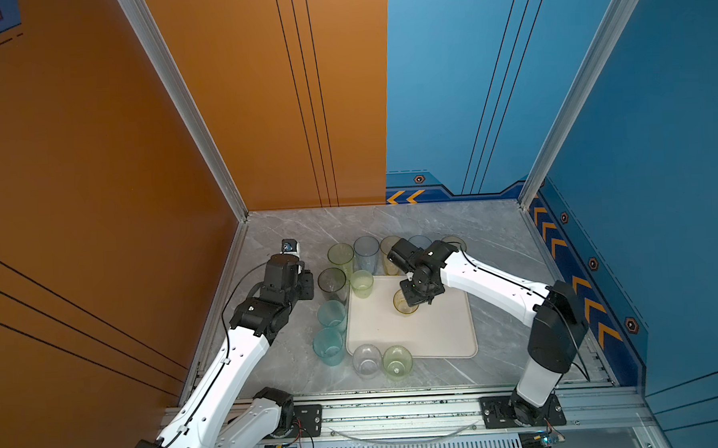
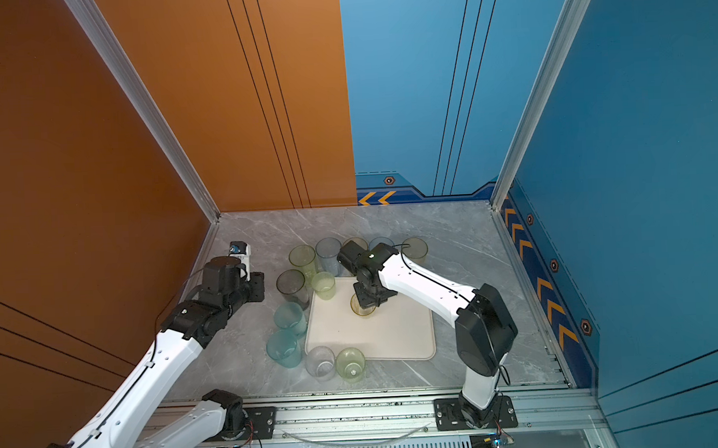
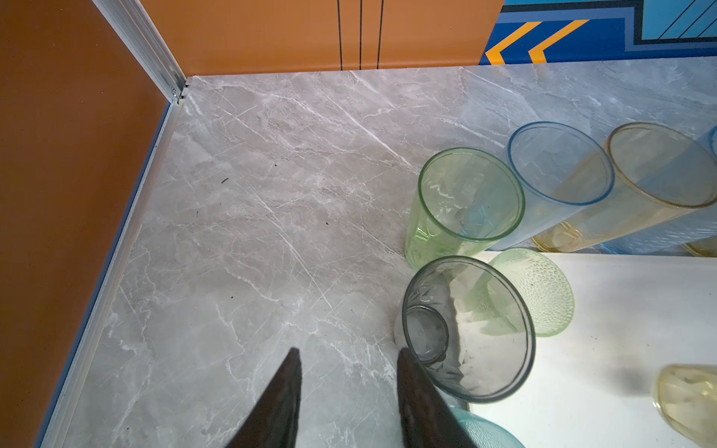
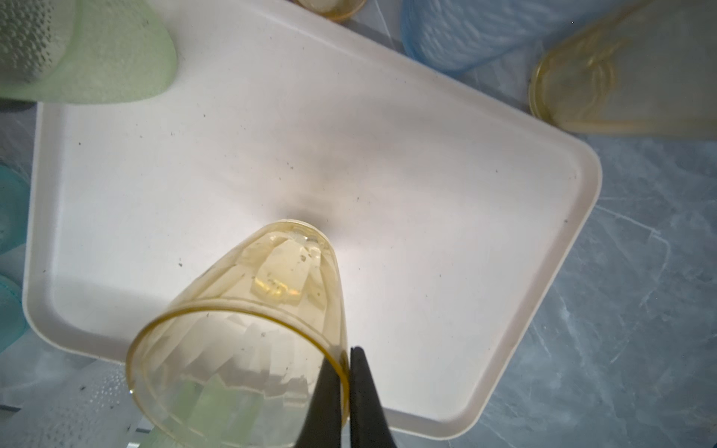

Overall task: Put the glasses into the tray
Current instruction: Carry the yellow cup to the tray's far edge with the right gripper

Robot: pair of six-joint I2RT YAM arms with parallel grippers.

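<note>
The robot's right gripper will next move outward, lower the yellow glass onto the tray's bare bottom beside the short green glass and let it go, because that part of the bottom is outward and below.
The cream tray [image 1: 437, 338] [image 4: 426, 174] lies in the middle of the table. My right gripper [image 4: 345, 355] [image 1: 415, 292] is shut on the rim of a short yellow glass [image 4: 252, 310] [image 2: 363, 307], which hangs tilted over the tray's back half with its base close to the tray floor. A short green glass [image 1: 361, 283] [image 3: 539, 291] stands in the tray's back left corner. My left gripper [image 3: 349, 353] is open over bare table, with one finger beside a smoky grey glass [image 3: 465, 329] [image 1: 332, 282] and nothing between its fingers.
Tall green [image 1: 341, 257], blue [image 1: 367, 251] and yellow [image 3: 640, 186] glasses stand behind the tray. Two teal glasses [image 1: 331, 315] [image 1: 328, 347] stand along its left edge. A clear glass [image 1: 366, 360] and a green one [image 1: 397, 361] stand at its front. Walls enclose the table.
</note>
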